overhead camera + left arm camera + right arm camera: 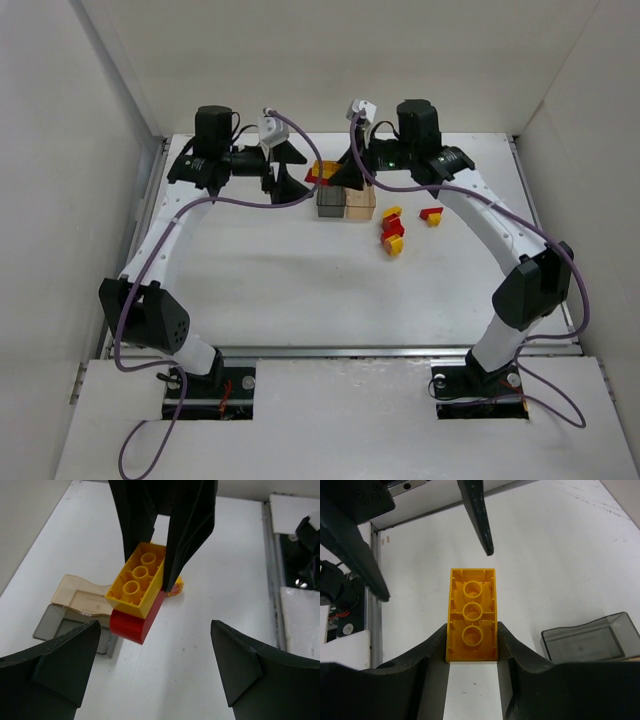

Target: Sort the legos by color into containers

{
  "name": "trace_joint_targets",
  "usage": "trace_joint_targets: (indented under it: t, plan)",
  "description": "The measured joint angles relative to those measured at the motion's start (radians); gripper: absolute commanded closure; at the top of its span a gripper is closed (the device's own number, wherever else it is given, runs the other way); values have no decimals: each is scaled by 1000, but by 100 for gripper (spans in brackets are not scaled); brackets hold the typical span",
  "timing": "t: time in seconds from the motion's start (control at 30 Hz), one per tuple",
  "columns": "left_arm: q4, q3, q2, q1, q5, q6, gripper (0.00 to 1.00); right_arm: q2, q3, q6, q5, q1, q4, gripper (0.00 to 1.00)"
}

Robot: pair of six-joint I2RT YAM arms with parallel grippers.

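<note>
The yellow lego's color is closest to the amber container below. My right gripper turns downward over that container's open interior (360, 199) next and releases the lego.
A yellow lego (472, 625) with a red lego (135, 622) stuck to it hangs above the table, with my right gripper (472, 647) shut on the yellow one's sides. In the top view this pair (320, 172) is just left of the right gripper (343, 174) and behind the containers. My left gripper (155, 672) faces the pair from the left, open, its fingers (50, 665) wide apart and touching nothing. The smoky grey container (331, 204) and the amber container (360, 203) stand joined side by side.
Several loose red and yellow legos (393, 232) lie on the table right of the containers, one red-and-yellow piece (432, 215) farther right. White walls enclose the table on the left, back and right.
</note>
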State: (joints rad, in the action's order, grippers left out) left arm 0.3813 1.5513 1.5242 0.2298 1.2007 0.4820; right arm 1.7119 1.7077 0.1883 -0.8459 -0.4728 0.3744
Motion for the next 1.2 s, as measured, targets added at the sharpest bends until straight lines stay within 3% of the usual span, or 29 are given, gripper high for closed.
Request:
trace_joint_targets:
  t: [0.4,0.87,0.9,1.0,1.07,1.2]
  plan:
    - [118,46,56,-10,-21,241,5,0,3,0,-53,-10,8,100]
    - [196,79,85,7,-5,281,48,0,3,3,-92,-28,7,100]
    - [204,81,87,7,-4,281,59,0,3,4,-89,-28,7,100]
    - [234,90,93,13,1,281,78,0,3,14,-77,-27,3,100]
    - [245,99,98,13,4,280,98,0,3,18,-78,-26,3,100]
    - [253,106,105,13,-5,261,100,0,3,8,-77,-26,2,100]
